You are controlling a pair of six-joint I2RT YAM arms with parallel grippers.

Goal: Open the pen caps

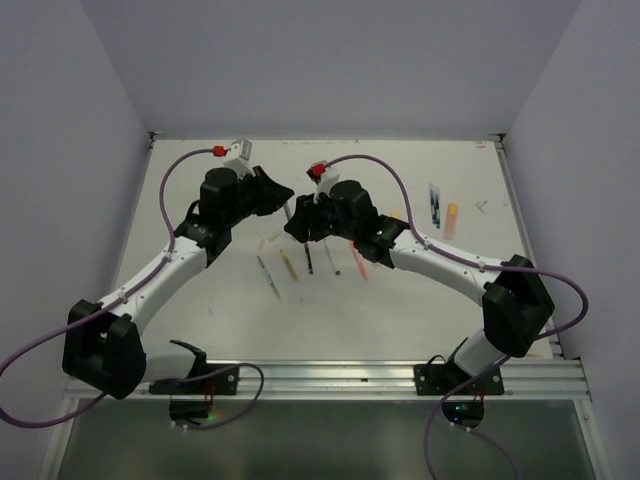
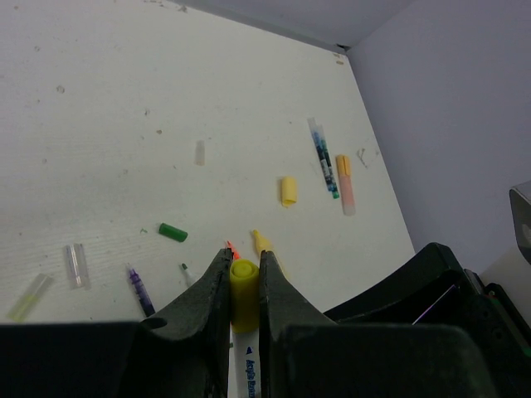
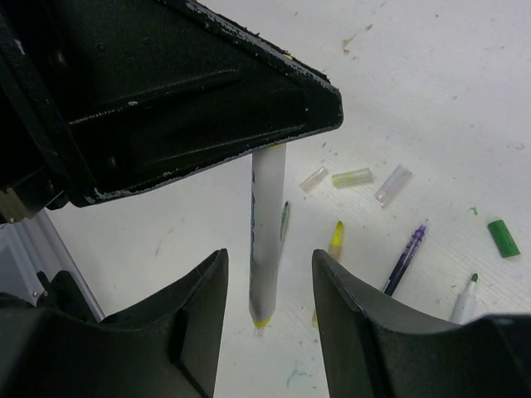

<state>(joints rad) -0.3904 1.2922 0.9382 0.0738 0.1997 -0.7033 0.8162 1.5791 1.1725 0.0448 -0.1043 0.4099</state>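
My left gripper crosses toward the right in the top view next, descends to the bare tabletop by the red tip and releases the yellow pen cap.
My left gripper (image 2: 244,259) is shut on the yellow pen cap (image 2: 244,286) of a white marker (image 2: 246,365) and holds it upright above the table. In the right wrist view the marker's white barrel (image 3: 267,224) hangs down between the fingers of my right gripper (image 3: 267,261). That gripper is open, with a gap on each side of the barrel. From above, both grippers meet at the table's middle, left gripper (image 1: 283,196) over right gripper (image 1: 300,224). Loose caps lie below: a green one (image 2: 172,232), a yellow one (image 2: 288,191) and clear ones (image 3: 352,177).
Uncapped pens lie in a row under the grippers: a purple one (image 3: 406,257), a yellow-tipped one (image 3: 335,239) and a green-tipped one (image 3: 465,298). Two blue pens (image 1: 435,205) and an orange highlighter (image 1: 451,220) lie at the right back. Walls close off three sides.
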